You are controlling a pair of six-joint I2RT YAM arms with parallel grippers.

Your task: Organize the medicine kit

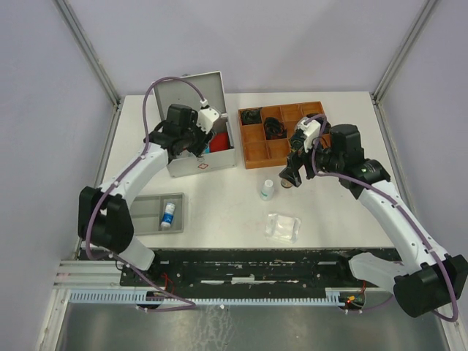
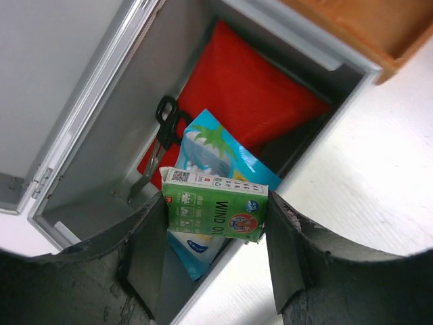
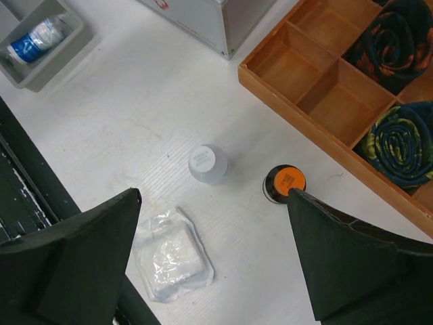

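I need to move my left gripper off the case's front edge next and down into the open case over the blue packet.
The medicine kit, a silver-grey metal case, stands open at the back left. Inside the case lie a red pouch, black-handled scissors and a blue packet. My left gripper hangs over the case's front edge, shut on a green "Wind Oil" box that both fingers touch. My right gripper stands open above the table, nothing between its fingers. Below it are a white bottle, an orange-capped bottle and a clear plastic packet.
A brown wooden compartment tray with dark rolled items sits right of the case; its near corner lies close to the orange-capped bottle. At the front left, a grey tray holds a blue-and-white bottle.
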